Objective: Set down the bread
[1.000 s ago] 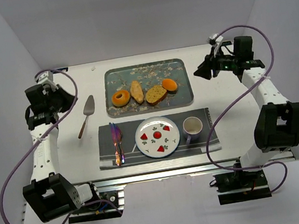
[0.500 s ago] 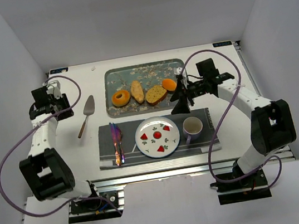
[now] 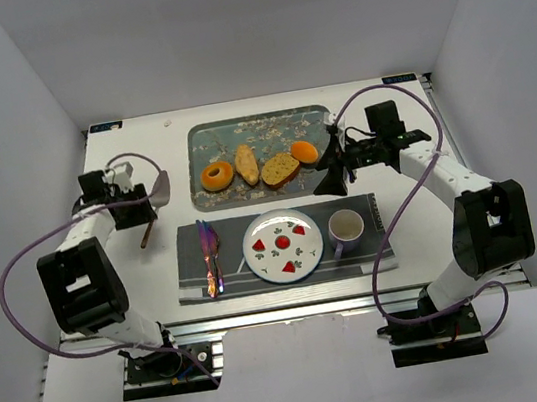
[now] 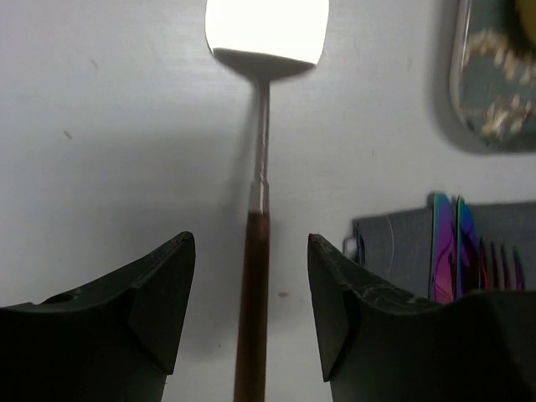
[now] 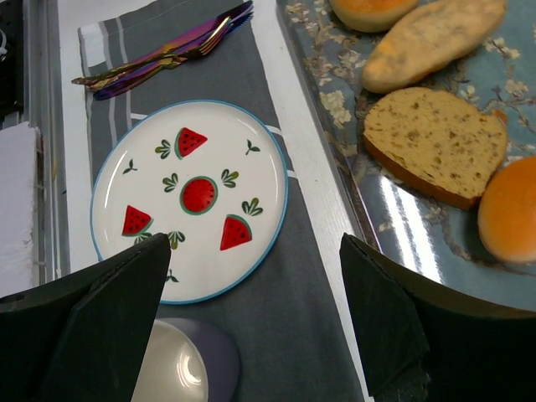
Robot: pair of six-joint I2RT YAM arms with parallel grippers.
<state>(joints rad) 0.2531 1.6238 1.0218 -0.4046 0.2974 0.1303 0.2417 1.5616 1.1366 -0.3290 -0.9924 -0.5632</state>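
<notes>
Next, my left gripper moves down and back onto the cake server's brown handle (image 3: 148, 233) (image 4: 253, 322).
The bread (image 3: 216, 176), a golden-brown ring, lies at the left end of the patterned tray (image 3: 210, 144); only its edge (image 5: 368, 10) shows at the top of the right wrist view. My right gripper (image 3: 332, 183) hangs open over the grey placemat (image 3: 375, 236), by the tray's near right corner, with nothing between its fingers (image 5: 254, 243). My left gripper (image 3: 146, 219) is open at the table's left. Its fingers (image 4: 249, 243) straddle the brown handle of a cake server (image 4: 251, 318) without touching it.
On the tray also lie a pale loaf (image 3: 246, 164), a toasted slice (image 3: 280, 169) and an orange bun (image 3: 305, 152). The placemat carries a watermelon-print plate (image 3: 301, 247), a lilac cup (image 3: 346, 230) and iridescent cutlery (image 3: 209, 255).
The right arm swung in from the far right to the tray's near right corner and opened. The left arm came down over the cake server's handle and opened from shut.
</notes>
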